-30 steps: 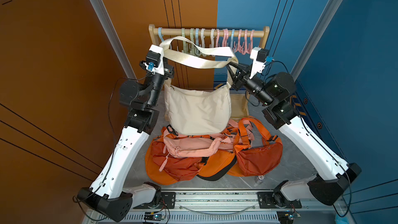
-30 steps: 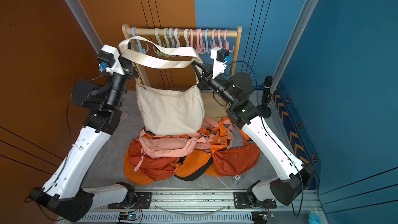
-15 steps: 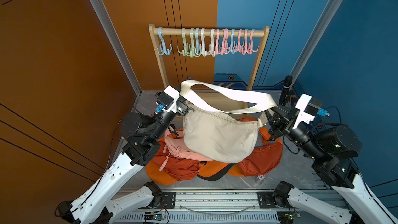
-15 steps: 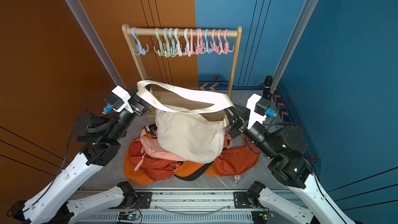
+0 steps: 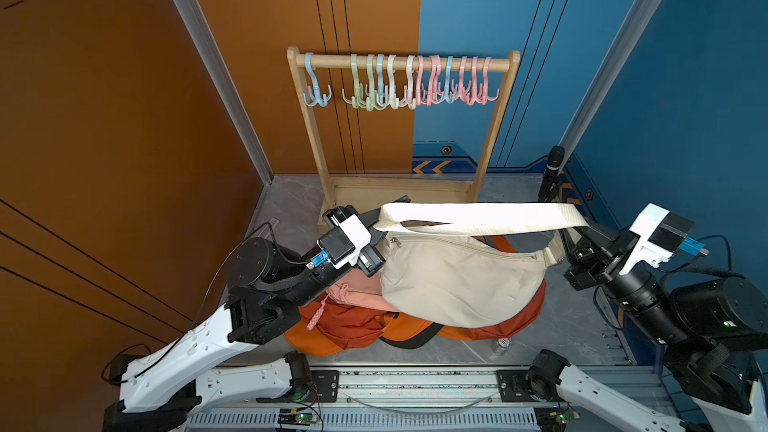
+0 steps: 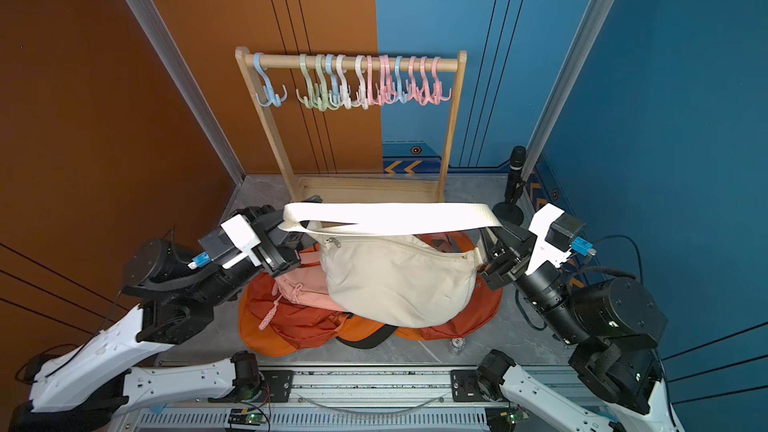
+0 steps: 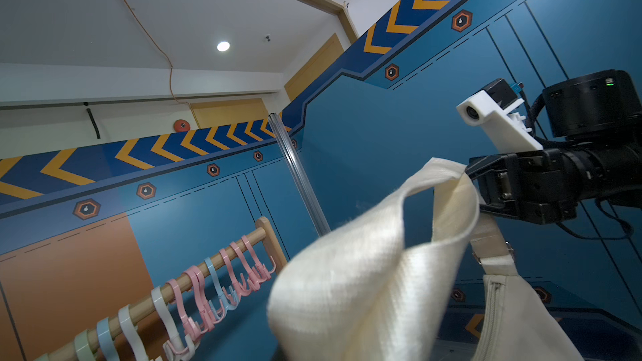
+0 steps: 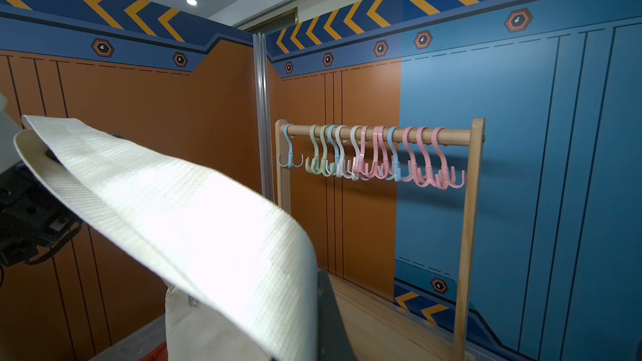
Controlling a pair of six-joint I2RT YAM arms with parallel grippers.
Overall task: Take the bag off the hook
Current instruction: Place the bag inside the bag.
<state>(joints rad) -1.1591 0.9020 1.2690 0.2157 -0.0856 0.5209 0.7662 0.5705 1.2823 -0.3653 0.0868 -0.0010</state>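
I will next tilt my left gripper down, lower it outward to the rack's base [image 5: 376,189] below and let go of the strap, with the bag off every hook.
The cream bag [image 5: 457,280] hangs by its wide cream strap [image 5: 478,216], stretched level between both arms, in both top views. My left gripper [image 5: 380,222] is shut on the strap's left end. My right gripper [image 5: 575,228] is shut on its right end, beside the buckle. The bag is well in front of and below the wooden rail, off every hook [image 5: 316,93]; several pastel hooks hang bare there. In the left wrist view the strap [image 7: 364,289] fills the foreground and covers my own fingers. The right wrist view shows the strap [image 8: 191,220] and the bare hooks [image 8: 375,154].
A pile of orange and pink bags [image 5: 345,322] lies on the floor under the cream bag. The wooden rack's base [image 5: 399,191] stands just behind it. A black microphone on a stand [image 5: 550,172] is at the back right, close to my right arm. Walls close in on both sides.
Both arms have drawn back from the rail and down, carrying the strap. The bag has come away from the hooks and now hangs low over the pile.
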